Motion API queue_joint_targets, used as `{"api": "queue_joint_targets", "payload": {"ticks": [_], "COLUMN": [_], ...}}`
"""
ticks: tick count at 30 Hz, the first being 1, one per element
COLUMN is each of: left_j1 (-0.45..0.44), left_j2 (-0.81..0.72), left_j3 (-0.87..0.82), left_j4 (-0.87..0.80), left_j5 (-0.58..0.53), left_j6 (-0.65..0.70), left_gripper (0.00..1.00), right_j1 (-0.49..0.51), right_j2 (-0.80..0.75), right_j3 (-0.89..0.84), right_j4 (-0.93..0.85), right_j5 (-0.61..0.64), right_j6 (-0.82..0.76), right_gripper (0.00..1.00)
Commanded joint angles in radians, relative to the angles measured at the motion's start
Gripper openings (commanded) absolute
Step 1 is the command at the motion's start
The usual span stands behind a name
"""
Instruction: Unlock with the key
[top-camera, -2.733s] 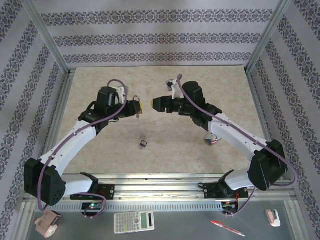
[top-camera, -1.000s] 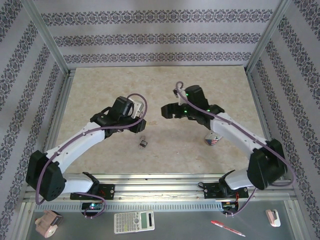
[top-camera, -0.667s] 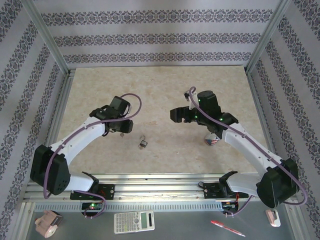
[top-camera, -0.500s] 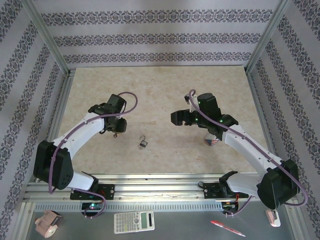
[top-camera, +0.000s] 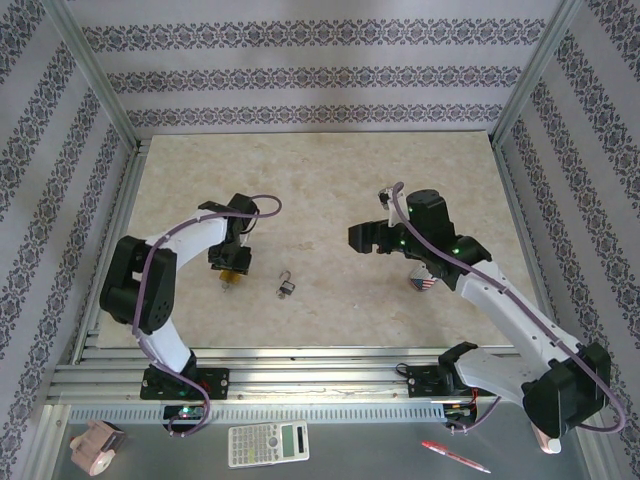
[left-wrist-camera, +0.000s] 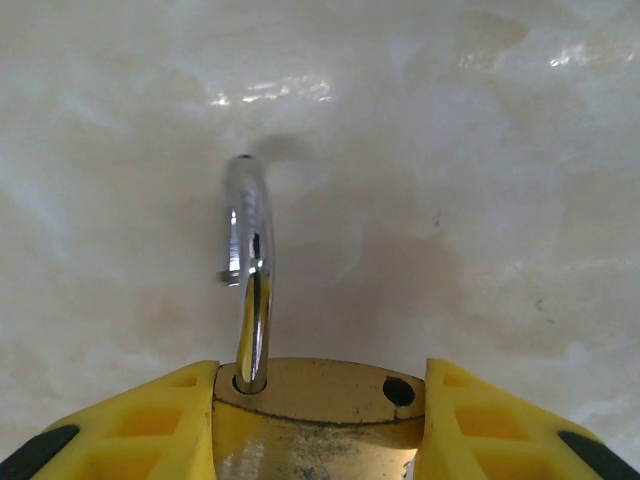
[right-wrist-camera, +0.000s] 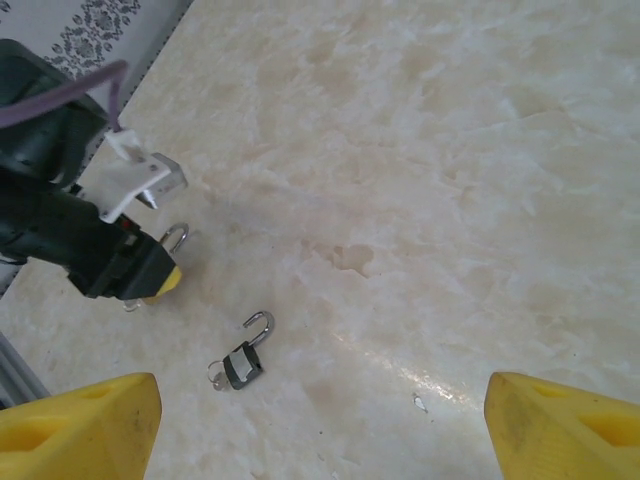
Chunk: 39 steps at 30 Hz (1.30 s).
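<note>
My left gripper will lower the brass padlock a little next and then let go of it beside the small dark padlock, because empty marble is close below my left gripper.
My left gripper (left-wrist-camera: 320, 400) is shut on a brass padlock (left-wrist-camera: 318, 430), its yellow fingers (left-wrist-camera: 150, 420) pressing both sides of the body. The padlock's steel shackle (left-wrist-camera: 250, 270) stands open, one end out of its hole, pointing at the marble table close below. From above, that gripper (top-camera: 230, 272) hangs low at the table's left. A small dark padlock (top-camera: 286, 287) lies mid-table with its shackle open and a key on a ring (right-wrist-camera: 215, 376) at its base. My right gripper (top-camera: 362, 238) hovers open to the right, well above it, with nothing between its fingers (right-wrist-camera: 80, 425).
A small flag-patterned object (top-camera: 423, 282) lies under the right arm. On the near shelf sit a calculator (top-camera: 268, 443), a red pen (top-camera: 455, 457) and a tape roll (top-camera: 97, 447). Aluminium posts and patterned walls enclose the marble table (top-camera: 330, 180).
The left arm has folded back to the left and dropped toward the table with the brass padlock. The right gripper has drawn away to the right and opened wider.
</note>
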Motion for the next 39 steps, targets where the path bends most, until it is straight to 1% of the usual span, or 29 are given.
{"api": "queue_joint_targets", "payload": {"ticks": [1, 6, 9, 10, 11, 12, 14, 15, 18, 20, 22, 23, 25, 27, 28, 29, 31, 32, 33, 34, 35, 36, 38, 39], "left_j1": [-0.004, -0.046, -0.049, -0.049, -0.049, -0.049, -0.049, -0.049, -0.048, -0.044, -0.024, -0.012, 0.028, 0.076, 0.117, 0.160, 0.241, 0.259, 0.270, 0.275, 0.282, 0.284, 0.289, 0.289], "left_j2": [0.023, 0.085, 0.113, 0.116, 0.114, 0.106, 0.074, 0.050, -0.034, -0.108, -0.184, -0.218, -0.307, -0.441, -0.528, -0.609, -0.771, -0.824, -0.858, -0.864, -0.844, -0.808, -0.707, -0.632], "left_j3": [0.056, 0.078, 0.077, 0.078, 0.077, 0.081, 0.094, 0.102, 0.131, 0.124, 0.111, 0.105, 0.086, 0.013, -0.063, -0.146, -0.398, -0.507, -0.630, -0.728, -0.776, -0.791, -0.787, -0.800], "left_j4": [-0.010, 0.008, 0.021, 0.025, 0.029, 0.031, 0.027, 0.021, -0.021, -0.030, -0.031, -0.027, 0.006, 0.120, 0.236, 0.365, 0.734, 0.919, 1.116, 1.297, 1.393, 1.423, 1.449, 1.523], "left_j5": [0.028, 0.063, 0.071, 0.075, 0.079, 0.082, 0.095, 0.098, 0.086, 0.078, 0.087, 0.090, 0.078, -0.003, -0.030, -0.034, -0.118, -0.155, -0.206, -0.236, -0.250, -0.290, -0.272, -0.269], "left_j6": [0.025, 0.012, -0.002, -0.006, -0.011, -0.017, -0.032, -0.040, -0.065, -0.085, -0.102, -0.107, -0.110, -0.118, -0.121, -0.121, -0.100, -0.062, -0.003, 0.067, 0.117, 0.133, 0.184, 0.202], "left_gripper": [0.00, 0.00, 0.00, 0.07, 0.16, 0.30, 0.46, 0.52, 0.62, 0.70, 1.00, 1.00, 1.00, 1.00, 0.99, 1.00, 0.99, 1.00, 1.00, 0.99, 0.99, 1.00, 1.00, 1.00], "right_j1": [-0.016, -0.041, -0.055, -0.058, -0.061, -0.063, -0.065, -0.066, -0.075, -0.082, -0.096, -0.104, -0.125, -0.173, -0.207, -0.230, -0.297, -0.331, -0.357, -0.366, -0.366, -0.366, -0.357, -0.349], "right_j2": [-0.036, -0.058, -0.068, -0.071, -0.074, -0.076, -0.080, -0.081, -0.080, -0.083, -0.094, -0.103, -0.131, -0.167, -0.187, -0.202, -0.218, -0.210, -0.192, -0.163, -0.131, -0.087, -0.002, 0.050], "right_j3": [0.011, 0.005, 0.002, 0.003, 0.003, 0.003, 0.000, 0.000, -0.003, -0.004, -0.013, -0.017, -0.041, -0.080, -0.112, -0.147, -0.251, -0.295, -0.354, -0.426, -0.481, -0.517, -0.529, -0.542], "right_j4": [-0.033, -0.044, -0.051, -0.055, -0.058, -0.060, -0.061, -0.063, -0.069, -0.081, -0.093, -0.101, -0.117, -0.104, -0.075, -0.035, 0.114, 0.193, 0.316, 0.470, 0.596, 0.733, 0.824, 0.904], "right_j5": [0.007, 0.000, -0.008, -0.010, -0.012, -0.014, -0.016, -0.016, -0.013, -0.008, 0.015, 0.034, 0.140, 0.221, 0.268, 0.322, 0.430, 0.443, 0.482, 0.516, 0.535, 0.555, 0.594, 0.614], "right_j6": [0.010, 0.007, 0.007, 0.008, 0.008, 0.007, 0.007, 0.007, 0.005, -0.002, -0.013, -0.024, -0.064, -0.096, -0.117, -0.139, -0.148, -0.157, -0.166, -0.196, -0.232, -0.258, -0.298, -0.317], "right_gripper": [0.85, 0.85, 0.85, 0.85, 0.85, 0.85, 0.85, 0.85, 0.85, 0.86, 0.87, 0.89, 0.98, 0.98, 0.98, 0.98, 0.98, 0.98, 0.98, 0.98, 0.98, 0.98, 0.98, 0.98]}}
